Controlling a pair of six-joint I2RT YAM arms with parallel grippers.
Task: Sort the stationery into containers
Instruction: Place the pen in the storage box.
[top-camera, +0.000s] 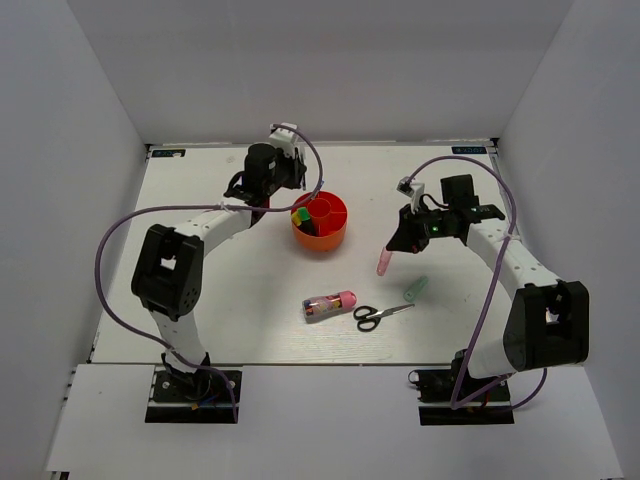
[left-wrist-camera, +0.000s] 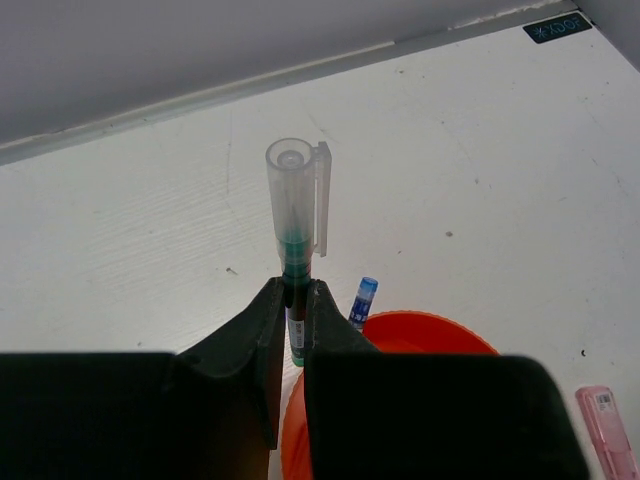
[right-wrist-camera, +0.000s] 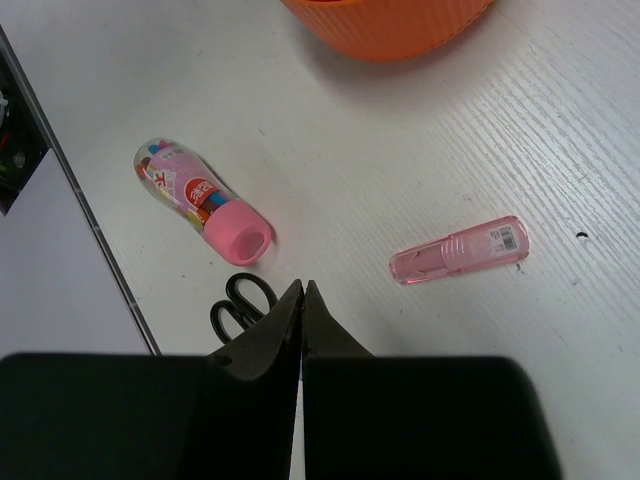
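My left gripper moves back and down over the organiser's section by the blue-capped stick next to release the green marker (left-wrist-camera: 293, 262). The marker still hangs beyond the organiser's rim.
The round orange-red organiser (top-camera: 322, 232) stands at the table's middle back, with green and yellow caps (top-camera: 300, 216) showing in its left compartments. My left gripper (left-wrist-camera: 295, 295) hangs just left of it (top-camera: 274, 199), shut on a green marker (left-wrist-camera: 293, 262) whose clear cap points away. The right gripper (right-wrist-camera: 302, 288) is shut and empty, hovering above the table beside a pink tube (right-wrist-camera: 460, 250), which lies flat (top-camera: 384, 260). A clear pink-capped tube (top-camera: 328, 303), black-handled scissors (top-camera: 380, 315) and a pale green tube (top-camera: 415, 289) lie nearer the front.
A blue-capped stick (left-wrist-camera: 363, 298) stands up at the organiser's rim (left-wrist-camera: 430, 330). White walls close the table on three sides. The left arm's purple cable (top-camera: 110, 240) loops out to the left, the right arm's cable (top-camera: 500, 200) arches over the right side.
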